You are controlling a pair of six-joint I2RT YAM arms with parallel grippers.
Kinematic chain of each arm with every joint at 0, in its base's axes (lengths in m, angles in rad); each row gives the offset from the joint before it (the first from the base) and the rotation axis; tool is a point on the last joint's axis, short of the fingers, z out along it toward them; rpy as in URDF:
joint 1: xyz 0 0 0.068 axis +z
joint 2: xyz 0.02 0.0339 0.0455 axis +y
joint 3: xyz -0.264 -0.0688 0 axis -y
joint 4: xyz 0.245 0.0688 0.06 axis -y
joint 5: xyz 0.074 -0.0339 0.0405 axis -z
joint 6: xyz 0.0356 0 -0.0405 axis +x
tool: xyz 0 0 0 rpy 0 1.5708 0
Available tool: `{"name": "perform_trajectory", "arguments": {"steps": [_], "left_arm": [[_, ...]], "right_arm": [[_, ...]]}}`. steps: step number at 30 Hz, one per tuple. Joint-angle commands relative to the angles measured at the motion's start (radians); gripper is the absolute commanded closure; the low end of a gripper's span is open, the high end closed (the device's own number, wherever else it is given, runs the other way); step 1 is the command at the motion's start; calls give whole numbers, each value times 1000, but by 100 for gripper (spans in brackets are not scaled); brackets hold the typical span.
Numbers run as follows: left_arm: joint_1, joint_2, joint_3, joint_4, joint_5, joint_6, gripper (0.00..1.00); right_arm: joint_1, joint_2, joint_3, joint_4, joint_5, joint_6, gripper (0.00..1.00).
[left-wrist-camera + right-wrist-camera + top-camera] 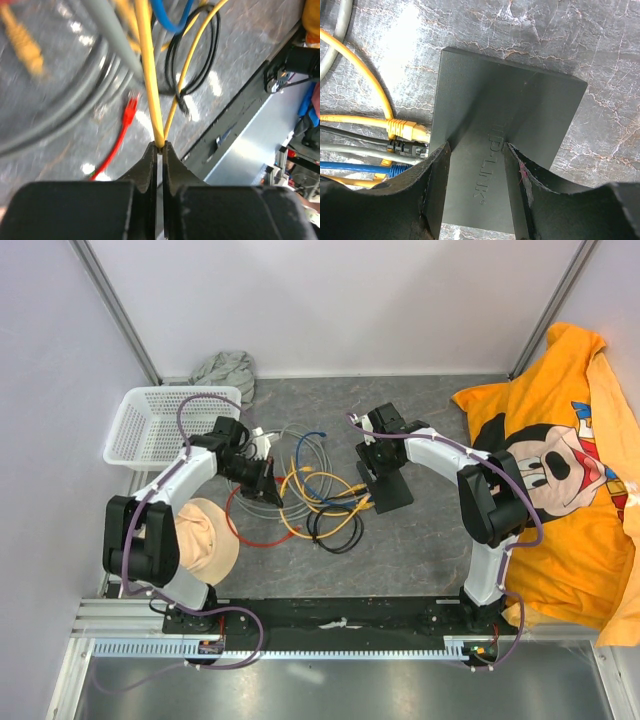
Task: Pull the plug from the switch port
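My left gripper draws the yellow cable (150, 90), still looped through the tangle, away from the switch toward the gap between basket and cap next, then opens.
The switch (520, 100) is a flat black box lying on the grey mat, also seen in the top view (388, 490). A yellow plug (409, 129), a black plug (405, 147) and a blue plug (400, 170) sit in the ports along its left edge. My right gripper (476, 147) is open, its fingers standing apart over the switch's top face. My left gripper (160, 145) is shut on a yellow cable (150, 90), pinched at the fingertips, amid the cable tangle (300, 490) left of the switch.
Red (122, 130), black (197, 65), blue (170, 15) and grey (115, 45) cables loop on the mat. A white basket (150, 425) and a grey cloth (225, 370) lie at the back left. An orange shirt (560, 460) covers the right side. A beige cap (205, 535) lies by the left arm.
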Motion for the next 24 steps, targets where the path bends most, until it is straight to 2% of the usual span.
{"name": "perform_trajectory", "arguments": {"steps": [1,4,5,8,9,14,16,20,24], "left_arm": [[60,-56,58,-172,-20,106,98],[119,-48,100,-238,-33,174,98],[145,-18,147,-311,-52,242,98],[180,21,230,-407,-170,327,98],[183,36,241,-410,-252,330,98],[189,82,287,-482,-412,454,98],[203,104,293,-484,-486,453,99],[209,156,331,-450,-512,390,98],[209,240,370,-444,-702,364,98]], "right_arm": [[8,117,-51,-32,18,-9,44],[8,115,-54,-33,18,-11,44],[9,115,-54,-33,18,-11,44],[9,117,-56,-32,18,-9,44],[10,118,-56,-32,18,-11,44],[13,132,-45,-36,18,-11,44],[14,134,-42,-36,18,-12,44],[22,135,-39,-32,18,-12,44],[29,125,-43,-32,18,-20,44]]}}
